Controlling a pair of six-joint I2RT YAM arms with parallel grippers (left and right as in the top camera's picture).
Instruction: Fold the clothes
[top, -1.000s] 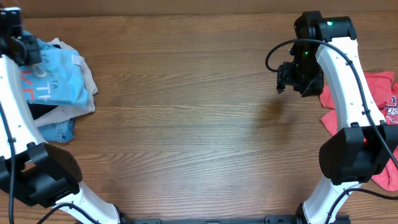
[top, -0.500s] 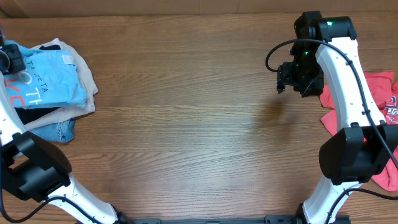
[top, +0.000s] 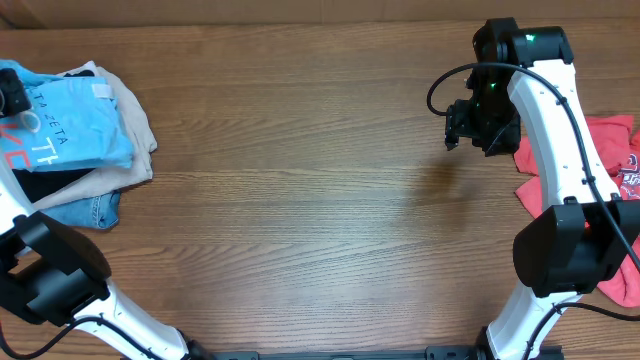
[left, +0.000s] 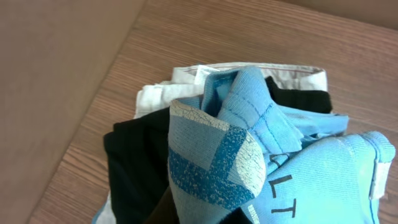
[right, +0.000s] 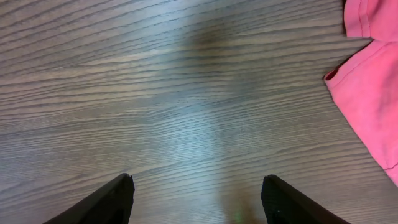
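Note:
Next, my left gripper needs to go left in the overhead view, over the black garment's table-edge side (left: 135, 165), and release the shirt's fold, since the shirt leaves that side uncovered.
The light blue T-shirt (top: 75, 135) with red-orange lettering lies on top of a clothes pile at the far left. My left gripper (top: 12, 95) sits at the picture's left edge, shut on a bunched fold of that shirt (left: 249, 143). Only dark finger parts (left: 205, 214) show under the cloth in the left wrist view. The red T-shirt (top: 600, 150) lies crumpled at the right edge behind my right arm, and its corner shows in the right wrist view (right: 370, 93). My right gripper (top: 465, 125) hangs open and empty (right: 196, 186) above bare wood, left of the red shirt.
Under the blue shirt lie a beige garment (top: 138, 120), a black garment (top: 50, 185) and a denim piece (top: 95, 210). The beige (left: 161, 93) and black (left: 137, 162) ones also show in the left wrist view. The table's far-left edge (left: 118, 56) runs beside the pile.
My left gripper has moved left and slightly toward the front, pulling the light blue T-shirt leftward across the pile. The right arm has not moved.

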